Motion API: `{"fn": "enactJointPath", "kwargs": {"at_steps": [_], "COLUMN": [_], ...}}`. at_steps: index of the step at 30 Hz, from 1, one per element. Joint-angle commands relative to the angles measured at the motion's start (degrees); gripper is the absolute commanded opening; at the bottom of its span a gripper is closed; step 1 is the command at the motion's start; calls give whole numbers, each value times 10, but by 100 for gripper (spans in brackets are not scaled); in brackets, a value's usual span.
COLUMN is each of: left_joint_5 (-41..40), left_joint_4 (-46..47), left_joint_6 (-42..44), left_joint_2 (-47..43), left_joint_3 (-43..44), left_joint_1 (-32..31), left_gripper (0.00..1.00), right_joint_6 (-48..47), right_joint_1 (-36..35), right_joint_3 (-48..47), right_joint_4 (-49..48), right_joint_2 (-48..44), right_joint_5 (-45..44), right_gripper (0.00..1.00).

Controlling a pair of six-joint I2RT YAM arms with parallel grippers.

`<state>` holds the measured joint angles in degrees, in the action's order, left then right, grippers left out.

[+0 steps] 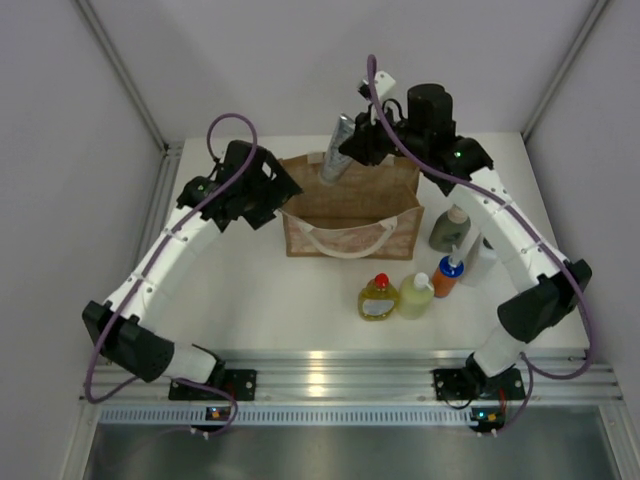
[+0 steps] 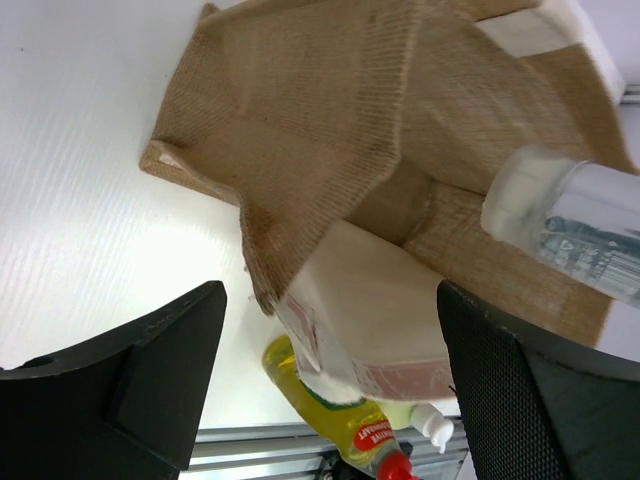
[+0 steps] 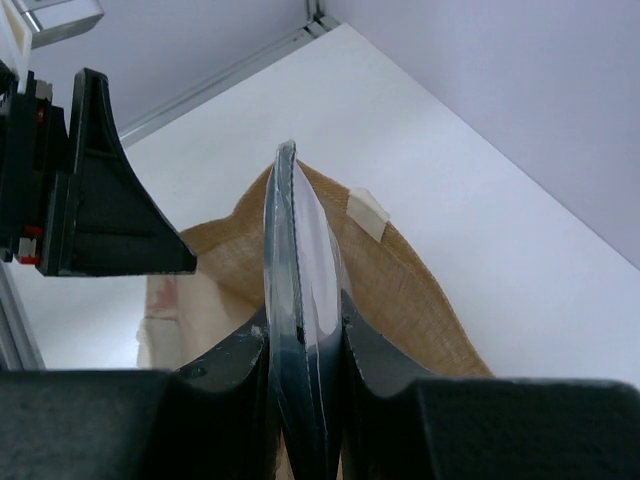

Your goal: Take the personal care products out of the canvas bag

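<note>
My right gripper moves back over the bag (image 1: 350, 205) next, lowers the tube and releases it, since bare tabletop lies back and below, beside the yellow bottle.
The tan canvas bag (image 1: 350, 205) stands upright at mid-table. My right gripper (image 1: 365, 145) is shut on the silvery tube (image 1: 338, 148) and holds it tilted above the bag's back rim. In the right wrist view the tube (image 3: 300, 290) is pinched flat in my gripper (image 3: 303, 340), above the bag (image 3: 410, 290). My left gripper (image 1: 270, 195) is open at the bag's left end. In its wrist view the gripper (image 2: 330, 390) is spread wide around the bag's corner (image 2: 330, 130), not touching it, and the tube (image 2: 570, 220) shows at the right.
Five bottles stand right of and in front of the bag: yellow red-capped (image 1: 378, 297), pale-green white-capped (image 1: 416, 296), orange blue-capped (image 1: 448, 275), grey-green pump (image 1: 450, 228), white dark-capped (image 1: 480, 260). The metal rail (image 1: 340, 375) runs along the near edge.
</note>
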<state>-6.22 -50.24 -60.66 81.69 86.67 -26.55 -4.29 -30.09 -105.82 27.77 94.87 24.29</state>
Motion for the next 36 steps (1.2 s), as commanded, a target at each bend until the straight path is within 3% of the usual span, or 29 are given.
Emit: {"fn": "enactJointPath", "kwargs": {"at_steps": [1, 8, 15, 23, 29, 36], "left_joint_5": [-8, -42, -94, -169, -173, -170], "left_joint_4": [-1, -4, -45, -108, -127, -144], "left_joint_6": [24, 59, 113, 171, 179, 194], "left_joint_2": [-49, -98, -108, -116, -145, -158], "left_joint_3": [32, 50, 81, 122, 109, 101], "left_joint_1": [3, 4, 4, 23, 53, 66], "left_gripper": [91, 98, 99, 99, 99, 98], "right_joint_6": [17, 39, -11, -21, 2, -5], "right_joint_1": [4, -1, -87, -240, -342, -372], "right_joint_3": [-38, -27, 47, 136, 243, 323], "right_joint_4": [-9, 26, 59, 53, -50, -119], "right_joint_2": [-57, -102, -182, -221, -240, -216], "right_joint_5": [28, 114, 108, -23, -120, -163], "right_gripper": [0, 0, 0, 0, 0, 0]}}
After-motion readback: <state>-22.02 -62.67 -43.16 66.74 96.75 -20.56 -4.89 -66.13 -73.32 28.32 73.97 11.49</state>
